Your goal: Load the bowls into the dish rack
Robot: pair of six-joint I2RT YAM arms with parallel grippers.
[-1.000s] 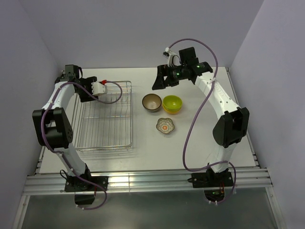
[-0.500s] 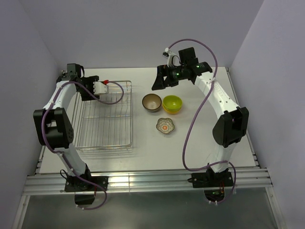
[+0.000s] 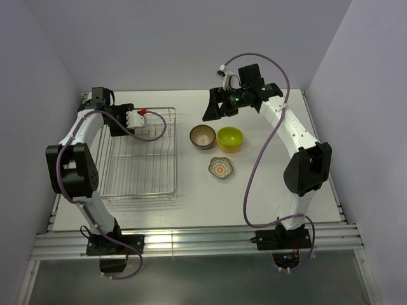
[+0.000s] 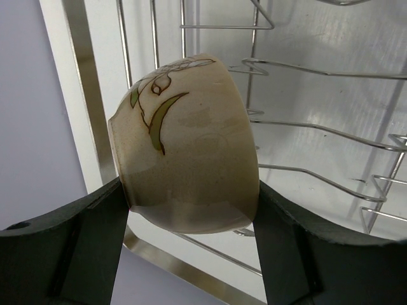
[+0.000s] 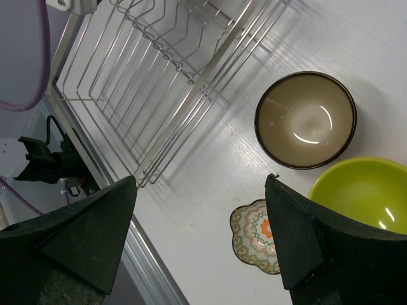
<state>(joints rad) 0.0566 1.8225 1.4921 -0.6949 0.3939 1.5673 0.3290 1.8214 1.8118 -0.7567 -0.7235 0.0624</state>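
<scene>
Next, my right gripper lowers astride the far rim of the brown bowl (image 5: 305,119), toward the green bowl, and closes. The brown one sits open side up, nearest the rack.
My left gripper (image 4: 189,194) is shut on the white bowl (image 4: 191,152), a cream bowl with a leaf pattern, held on its side over the far left part of the dish rack (image 4: 318,127). In the top view the gripper (image 3: 135,119) and the bowl (image 3: 131,117) are above the rack (image 3: 137,165). My right gripper (image 5: 200,184) is open and empty, high over the table (image 3: 213,105). Below it lie the brown bowl (image 5: 305,119), the lime-green bowl (image 5: 362,194) and the scalloped patterned bowl (image 5: 257,235). An orange rim (image 3: 229,149) shows under the green bowl.
The rack's right edge (image 5: 210,76) lies close to the brown bowl. Purple walls close the table on the left, back and right. A metal rail (image 3: 191,238) runs along the near edge by the arm bases.
My left gripper has shifted slightly right over the rack with the white bowl in it. The right arm and the bowls on the table have hardly moved.
</scene>
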